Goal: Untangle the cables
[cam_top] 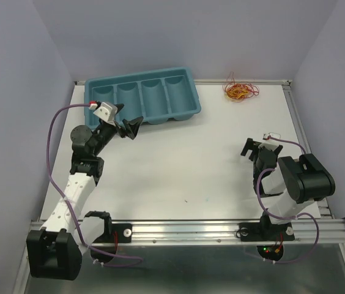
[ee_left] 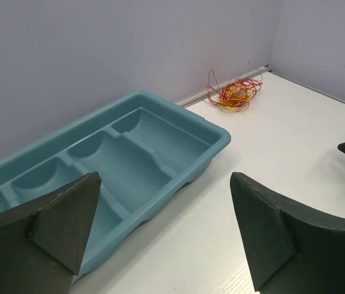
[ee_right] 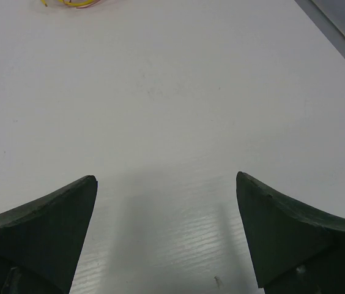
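The cables lie outward of my right gripper by the back wall, so it will next move outward across bare table onto their near edge.
The cables (cam_top: 240,90) lie in a small tangled heap of red, yellow and orange loops at the table's far right corner, against the back wall. The left wrist view shows the cables (ee_left: 236,94) beyond the tray. Only a yellow-red sliver of the cables (ee_right: 68,3) reaches the top edge of the right wrist view. My left gripper (cam_top: 128,125) hovers open just in front of the teal tray, far left of the heap, holding nothing. My right gripper (cam_top: 255,147) stands open over bare table, well short of the heap, with nothing between its fingers.
A teal tray (cam_top: 188,114) with several empty compartments sits at the back left, its rim (ee_left: 218,149) close to my left fingers. Walls close the table on the left, back and right. A metal rail (cam_top: 221,231) runs along the near edge.
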Robot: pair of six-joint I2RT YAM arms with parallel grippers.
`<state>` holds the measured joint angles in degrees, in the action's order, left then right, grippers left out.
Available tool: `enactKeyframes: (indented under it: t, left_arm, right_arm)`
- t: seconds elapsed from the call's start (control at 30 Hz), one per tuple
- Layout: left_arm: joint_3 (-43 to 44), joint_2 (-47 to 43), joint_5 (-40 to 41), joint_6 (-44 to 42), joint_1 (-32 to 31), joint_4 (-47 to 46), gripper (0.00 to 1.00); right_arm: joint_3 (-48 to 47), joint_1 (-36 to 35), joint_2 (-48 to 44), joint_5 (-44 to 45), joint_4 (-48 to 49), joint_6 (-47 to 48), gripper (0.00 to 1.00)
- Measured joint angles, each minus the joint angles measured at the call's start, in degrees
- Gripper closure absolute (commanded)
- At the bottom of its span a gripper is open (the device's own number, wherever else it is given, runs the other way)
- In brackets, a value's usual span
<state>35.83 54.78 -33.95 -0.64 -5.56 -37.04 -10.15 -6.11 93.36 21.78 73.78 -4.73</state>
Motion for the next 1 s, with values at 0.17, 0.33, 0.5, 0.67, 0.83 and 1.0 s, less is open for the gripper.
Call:
enactKeyframes:
  t: [0.17,0.33,0.5,0.67,0.83,1.0]
  left_arm:
    - [0.0,-0.4,1.1,0.1,0.0,-0.1,0.01]
    - [0.0,-0.2,1.1,0.1,0.0,-0.1,0.01]
    - [0.0,0.5,0.1,0.0,0.0,0.0,0.01]
    - [0.5,2.7,-0.8,0.0,0.0,0.9,0.01]
    - [1.7,3.9,-1.4,0.0,0.0,2.6,0.01]
    - [1.8,3.9,-2.0,0.0,0.0,3.0,0.01]
  right_arm:
    - [0.0,0.0,0.0,0.0,0.0,0.0,0.00]
    - [0.0,0.0,0.0,0.0,0.0,0.0,0.00]
    - [0.0,0.0,0.0,0.6,0.0,-0.2,0.00]
    - [0.0,0.0,0.0,0.7,0.0,-0.2,0.00]
    - [-0.1,0.0,-1.1,0.7,-0.2,-0.1,0.00]
    - [-9.1,-0.3,-14.2,1.7,-18.8,-0.7,0.00]
